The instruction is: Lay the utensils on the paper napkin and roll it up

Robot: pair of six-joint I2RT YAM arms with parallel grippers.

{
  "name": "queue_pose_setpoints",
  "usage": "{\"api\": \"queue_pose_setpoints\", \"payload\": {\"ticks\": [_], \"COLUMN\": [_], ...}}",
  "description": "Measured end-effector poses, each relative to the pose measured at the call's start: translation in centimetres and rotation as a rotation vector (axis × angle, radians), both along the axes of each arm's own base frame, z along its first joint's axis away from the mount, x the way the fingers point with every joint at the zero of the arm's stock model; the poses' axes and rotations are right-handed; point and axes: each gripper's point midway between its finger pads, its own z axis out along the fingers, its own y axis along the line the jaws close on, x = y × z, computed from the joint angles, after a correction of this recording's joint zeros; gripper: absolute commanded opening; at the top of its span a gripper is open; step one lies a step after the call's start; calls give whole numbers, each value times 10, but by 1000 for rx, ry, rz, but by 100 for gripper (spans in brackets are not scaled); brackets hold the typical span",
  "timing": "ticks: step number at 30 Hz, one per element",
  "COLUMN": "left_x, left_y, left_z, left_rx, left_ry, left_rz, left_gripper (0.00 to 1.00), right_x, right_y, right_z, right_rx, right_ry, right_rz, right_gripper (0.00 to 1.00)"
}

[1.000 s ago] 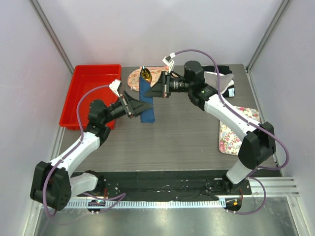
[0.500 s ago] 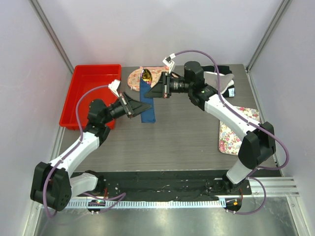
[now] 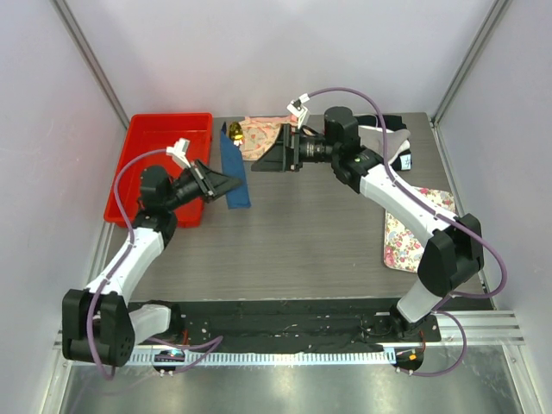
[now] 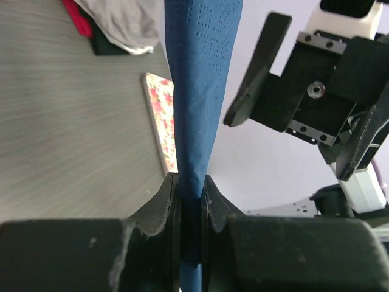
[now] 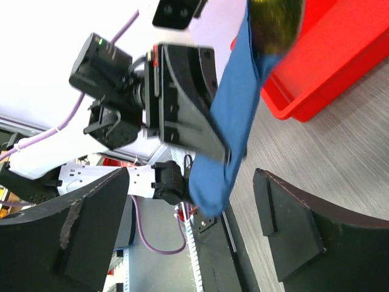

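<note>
Next, my left gripper moves over the red tray, lowers and releases the roll. The tray lies below and to the gripper's left in the top view.
The dark blue paper napkin [image 3: 234,172] is rolled into a narrow tube and held clear of the table, next to the red tray. My left gripper [image 3: 227,183] is shut on its lower part, and the roll [image 4: 201,85] is pinched between the jaws. A yellowish utensil end [image 3: 234,133] pokes out of the top; the rest of the utensils is hidden inside. My right gripper [image 3: 269,160] stands open just right of the roll, not touching it. In the right wrist view the roll [image 5: 234,121] hangs ahead of the wide-apart fingers [image 5: 290,228].
The red tray [image 3: 155,131] sits at the back left, close behind the left gripper. A peach floral cloth [image 3: 261,134] lies at the back centre. A white floral mat [image 3: 412,231] lies at the right. Black and white items [image 3: 392,138] sit at the back right.
My right gripper has opened and let go of the roll. The left arm has swung the roll leftward toward the red tray, tilting it.
</note>
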Motion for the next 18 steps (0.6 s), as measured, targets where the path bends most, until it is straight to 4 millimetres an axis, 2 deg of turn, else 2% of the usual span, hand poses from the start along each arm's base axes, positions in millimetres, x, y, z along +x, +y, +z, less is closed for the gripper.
{"api": "queue_pose_setpoints", "payload": {"ticks": [3,7,10,14,18], "left_x": [13,35,53,74,84], "left_y": [20,56,93,137,164], "left_z": [-4,-10,-20,-40,-68], "left_rx": [40,114,193,318,407], "left_ry": [-18,-37,-50,-31,3], "left_rz": [26,46,57,50,-6], "left_gripper": [0,0,0,0,0], "right_x": [3,8,11,12,13], "right_y": [-3,-9,-13,-15,-14], "right_z": [-1,-5,-8,-10,-14], "right_rx": [-5,-17,-28,-34,-39], "right_ry": [-2,5,15,13,17], "right_rz": [-9,-23,-32,-36,-32], "right_gripper": [95,95,95,95,95]}}
